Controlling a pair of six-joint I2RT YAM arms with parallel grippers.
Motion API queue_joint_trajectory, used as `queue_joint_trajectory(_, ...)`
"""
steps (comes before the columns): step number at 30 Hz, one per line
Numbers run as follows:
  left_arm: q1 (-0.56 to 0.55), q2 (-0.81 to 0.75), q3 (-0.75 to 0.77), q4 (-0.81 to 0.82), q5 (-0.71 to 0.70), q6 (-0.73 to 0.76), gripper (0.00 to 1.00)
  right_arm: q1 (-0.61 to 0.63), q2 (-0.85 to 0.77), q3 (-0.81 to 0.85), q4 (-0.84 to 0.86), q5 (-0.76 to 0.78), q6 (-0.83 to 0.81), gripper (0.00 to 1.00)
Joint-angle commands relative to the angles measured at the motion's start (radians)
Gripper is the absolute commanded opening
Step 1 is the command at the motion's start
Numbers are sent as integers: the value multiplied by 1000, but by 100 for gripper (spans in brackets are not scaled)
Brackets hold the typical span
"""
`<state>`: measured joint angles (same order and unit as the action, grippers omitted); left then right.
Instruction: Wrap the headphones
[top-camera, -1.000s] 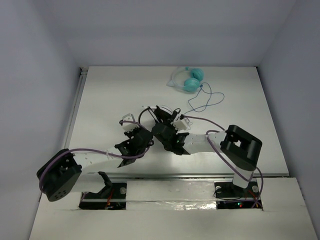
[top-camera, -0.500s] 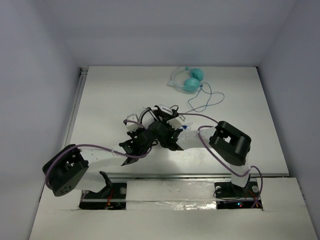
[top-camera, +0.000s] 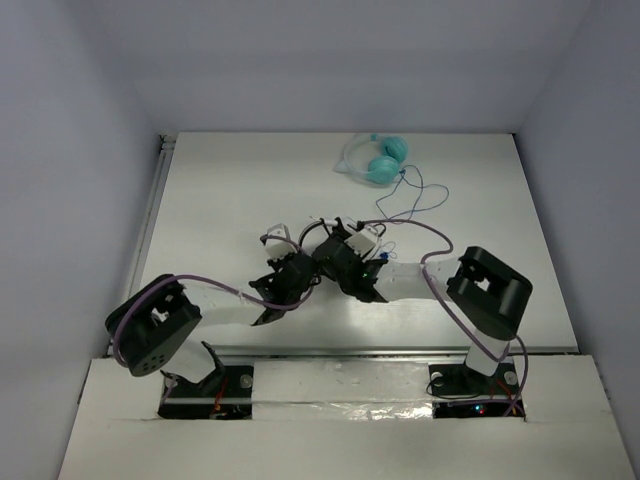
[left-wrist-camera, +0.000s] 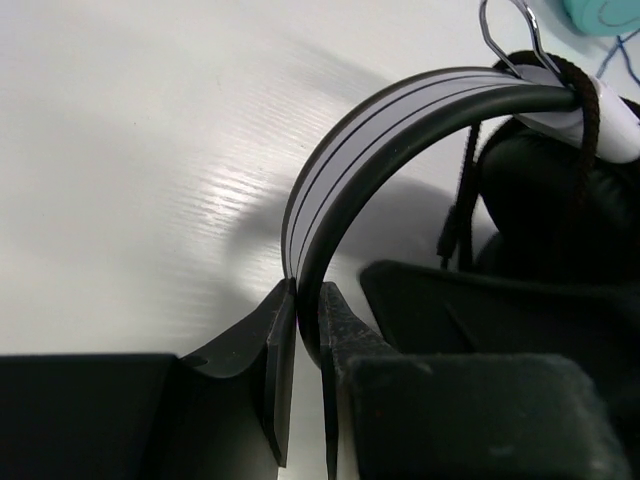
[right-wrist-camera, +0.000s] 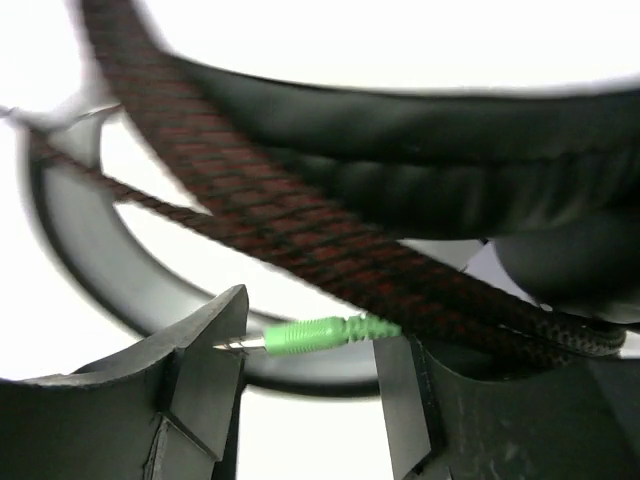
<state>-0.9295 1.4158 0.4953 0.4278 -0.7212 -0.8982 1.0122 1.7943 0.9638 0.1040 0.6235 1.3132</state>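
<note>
I will next keep my left gripper on the middle of the black headband (top-camera: 301, 246) (left-wrist-camera: 308, 298), then open it there, since the green plug lies in my open right gripper's gap.
The headphones' black headband (left-wrist-camera: 400, 105), grey-striped on its outer face, arcs up from my left gripper (left-wrist-camera: 308, 300), which is shut on its middle. A black earcup pad (left-wrist-camera: 545, 200) and the dark braided cable (left-wrist-camera: 585, 110) hang at the right. In the right wrist view the cable (right-wrist-camera: 300, 230) crosses over the earcup pad (right-wrist-camera: 400, 170). Its green plug (right-wrist-camera: 320, 335) lies crosswise in the gap of my open right gripper (right-wrist-camera: 315, 335). From above, both grippers, left (top-camera: 298, 272) and right (top-camera: 338, 256), meet over the headphones (top-camera: 322, 236) mid-table.
Small teal headphones (top-camera: 378, 160) with a looping blue cord (top-camera: 410, 200) lie at the back of the white table (top-camera: 220, 200). Walls close in the left, back and right sides. A metal rail (top-camera: 150, 230) runs along the table's left edge.
My right gripper has opened, so the green plug now sits loose between its fingers. Both arms have shifted a little to the right; the left stays clamped on the headband.
</note>
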Motion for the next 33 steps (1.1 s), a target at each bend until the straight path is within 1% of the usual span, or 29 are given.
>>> queue_joint_trajectory(1, 61, 63, 31, 23, 94, 8, 0, 36, -111, 18, 53, -15, -83, 58)
queue_joint_trajectory(2, 61, 72, 31, 31, 100, 12, 0, 35, -121, 29, 25, -18, -95, 63)
queue_joint_trajectory(6, 72, 86, 19, 45, 117, 16, 0, -18, -160, 49, 19, -30, -133, 65)
queue_joint_trajectory(7, 84, 87, 22, 43, 123, 22, 0, -27, -174, 47, 19, -37, -138, 68)
queue_joint_trajectory(8, 96, 86, 22, 40, 127, 28, 0, -40, -193, 43, 29, -48, -144, 73)
queue_joint_trajectory(10, 97, 81, 23, 42, 132, 38, 0, -40, -262, 17, 52, -82, -170, 76)
queue_joint_trajectory(11, 107, 80, 22, 43, 134, 47, 0, -40, -283, 15, 57, -93, -181, 81)
queue_joint_trajectory(13, 107, 80, 29, 43, 138, 58, 0, -40, -334, 30, 31, -107, -209, 84)
queue_joint_trajectory(16, 107, 74, 29, 32, 144, 65, 0, -49, -419, 18, 30, -102, -235, 84)
queue_joint_trajectory(19, 107, 58, 28, 17, 141, 74, 0, -70, -485, 12, -15, -56, -253, 82)
queue_joint_trajectory(22, 116, 45, 38, -4, 150, 97, 0, -80, -544, -3, -64, -2, -287, 70)
queue_joint_trajectory(23, 127, 43, 43, -24, 152, 102, 0, -80, -593, -13, -67, 11, -304, 50)
queue_joint_trajectory(25, 127, 32, 55, -40, 155, 122, 0, -80, -657, -51, -66, 48, -360, 16)
queue_joint_trajectory(26, 127, 28, 60, -58, 154, 127, 0, -80, -734, -65, -58, 53, -388, 0)
queue_joint_trajectory(27, 127, 15, 65, -72, 154, 131, 1, -80, -774, -79, -53, 54, -449, 0)
queue_joint_trajectory(29, 127, -4, 83, -115, 148, 149, 12, -80, -855, -109, -90, 65, -491, 0)
queue_joint_trajectory(30, 127, -35, 88, -130, 143, 154, 22, -80, -939, -115, -101, 67, -538, 0)
queue_joint_trajectory(32, 127, -79, 98, -162, 140, 182, 32, -80, -1021, -126, -156, 68, -580, 0)
queue_joint_trajectory(33, 127, -134, 100, -173, 138, 192, 41, -80, -1097, -126, -209, 77, -603, 1)
